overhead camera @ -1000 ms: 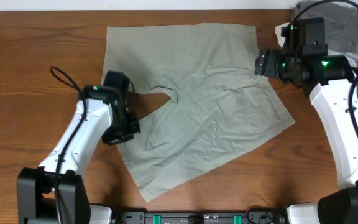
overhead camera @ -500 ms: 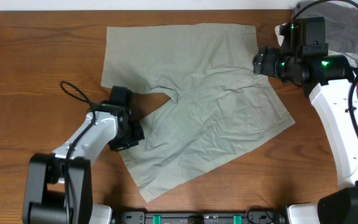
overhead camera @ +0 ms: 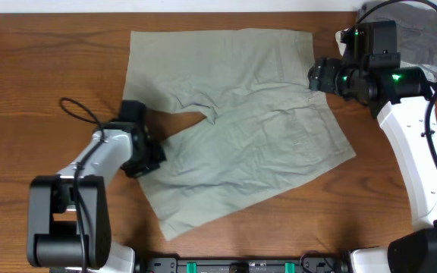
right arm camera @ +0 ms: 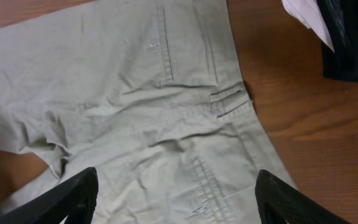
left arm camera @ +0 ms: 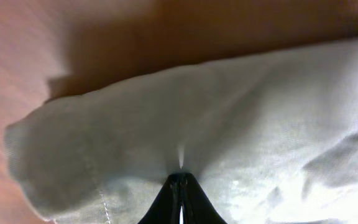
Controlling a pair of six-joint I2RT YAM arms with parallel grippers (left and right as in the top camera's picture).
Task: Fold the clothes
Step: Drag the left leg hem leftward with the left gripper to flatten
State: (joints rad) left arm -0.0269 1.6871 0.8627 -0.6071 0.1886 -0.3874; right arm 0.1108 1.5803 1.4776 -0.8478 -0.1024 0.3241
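I will next drag the hem to the left in the overhead view and slightly outward with my left gripper, then open it, because the front leg is creased.
The pale khaki-green shorts lie spread and creased on the wooden table, waistband at the right, two legs pointing left and front-left. My left gripper is shut on the hem of the front leg; the left wrist view shows its closed fingertips pinching the cloth. My right gripper is open and empty, held above the waistband edge. The right wrist view shows the shorts with a belt loop and seams between its spread fingers.
Folded garments are stacked at the back right corner: a darker grey one over white and black pieces. Bare wooden table lies to the left and front right of the shorts.
My left gripper has pulled the front leg's hem leftward, and the shorts' front corner shifted left with it. The right arm has barely moved.
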